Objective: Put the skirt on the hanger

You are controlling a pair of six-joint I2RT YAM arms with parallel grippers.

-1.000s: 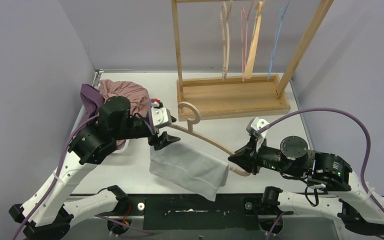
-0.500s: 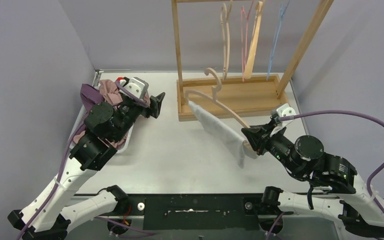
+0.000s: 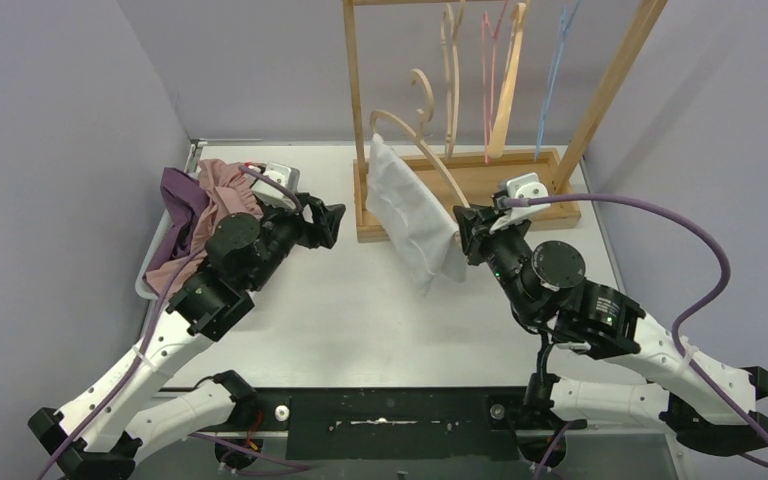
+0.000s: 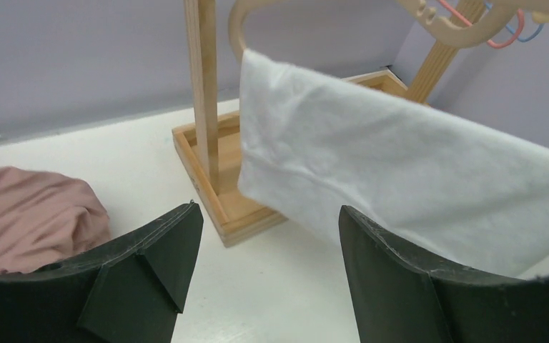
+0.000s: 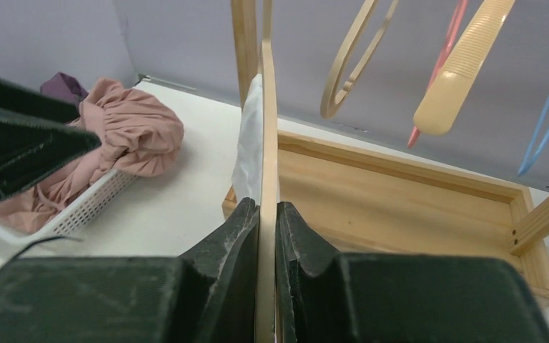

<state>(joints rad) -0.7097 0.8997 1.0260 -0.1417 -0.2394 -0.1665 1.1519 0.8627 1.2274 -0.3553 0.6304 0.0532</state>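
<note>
The hanger's hook is still free, so my right gripper will next go up and outward to the rack's bar (image 3: 390, 2), which is above and outward of it, and let go of the hanger there.
A white skirt (image 3: 407, 215) hangs over a light wooden hanger (image 3: 430, 150), held in the air in front of the wooden rack (image 3: 465, 195). My right gripper (image 3: 463, 222) is shut on the hanger's lower end; in the right wrist view the hanger (image 5: 266, 128) runs up between the shut fingers (image 5: 236, 243), the skirt (image 5: 249, 143) beside it. My left gripper (image 3: 328, 222) is open and empty, left of the skirt. In the left wrist view the skirt (image 4: 400, 171) hangs ahead of the open fingers (image 4: 164, 246).
A white basket (image 3: 155, 270) at the left holds pink (image 3: 230, 195) and purple (image 3: 182, 195) clothes. The rack's rail carries several hangers: wooden (image 3: 508, 90), pink (image 3: 488, 80) and blue (image 3: 552, 70). Purple cables trail from both arms.
My right gripper has lifted the hanger with the skirt higher and carried it back towards the rack. My left gripper let go, drew away to the left and opened.
</note>
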